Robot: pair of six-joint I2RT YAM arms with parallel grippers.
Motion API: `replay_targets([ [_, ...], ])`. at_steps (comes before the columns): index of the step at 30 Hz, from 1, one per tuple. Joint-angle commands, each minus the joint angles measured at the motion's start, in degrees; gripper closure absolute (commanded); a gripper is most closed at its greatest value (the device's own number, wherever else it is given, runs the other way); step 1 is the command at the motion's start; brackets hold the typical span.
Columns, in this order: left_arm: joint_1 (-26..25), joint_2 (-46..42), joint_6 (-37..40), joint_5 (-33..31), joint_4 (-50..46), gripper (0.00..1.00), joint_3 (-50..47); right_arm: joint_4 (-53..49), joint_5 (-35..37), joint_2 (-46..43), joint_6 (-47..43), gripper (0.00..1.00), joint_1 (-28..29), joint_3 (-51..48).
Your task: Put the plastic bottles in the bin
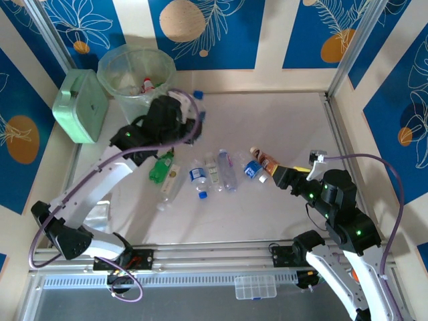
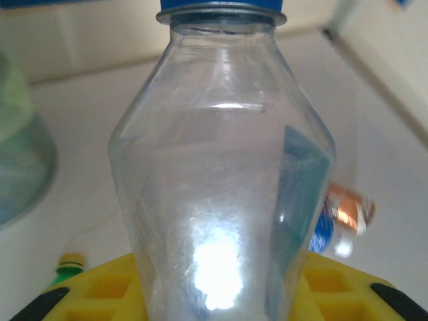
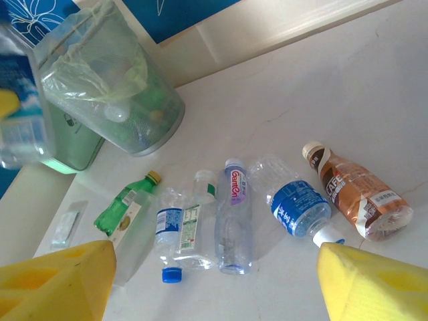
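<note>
My left gripper should next swing outward and sideways over the opening of the pale-green bin (image 1: 136,72) to let go of the clear bottle, because the bottle still hangs beside the bin's rim.
A clear plastic bottle (image 2: 221,167) with a blue cap (image 2: 222,8) stands between the yellow fingers of my left gripper (image 2: 214,297), which is shut on it. In the top view that gripper (image 1: 182,115) hangs just right of the pale-green bin (image 1: 136,72), the bottle's cap (image 1: 198,95) pointing away. Several more plastic bottles lie in a row on the table: a green one (image 3: 124,200), a blue-capped clear one (image 3: 167,234), a Ganten one (image 3: 233,214), a blue-labelled one (image 3: 299,204) and a brownish one (image 3: 354,190). My right gripper (image 3: 214,287) hovers open above them.
A mint-green boxy container (image 1: 80,105) stands left of the bin, against the wall. The bin (image 3: 110,87) has a clear liner and some items inside. Walls close the table at the back and right. A small compartment box (image 1: 255,287) lies by the near rail.
</note>
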Motion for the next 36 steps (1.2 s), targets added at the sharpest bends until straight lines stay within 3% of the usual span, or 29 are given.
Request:
replay_targets([
  [1, 6.65, 1.34, -10.26, 1.02, 0.63, 1.00, 6.21, 2.06, -0.42, 0.92, -0.73, 0.21, -0.36, -0.31],
  [11, 25.42, 12.51, -27.69, 7.77, 0.73, 1.00, 20.86, 2.33, -2.13, 3.56, -1.91, 0.21, -0.63, 0.46],
  [15, 29.57, 19.92, -29.45, 7.65, -2.21, 1.00, 29.89, 2.08, -2.20, 3.69, -2.56, 0.21, -0.89, 0.14],
  [21, 33.09, 33.40, -29.06, 8.99, -8.85, 1.00, 45.97, 1.54, -2.20, 3.92, -2.91, 0.21, -1.24, -0.69],
  [36, 34.51, 44.09, -15.26, 4.13, -14.26, 1.00, 50.35, 1.96, -3.05, 6.19, -2.41, 0.21, -1.94, -1.50],
])
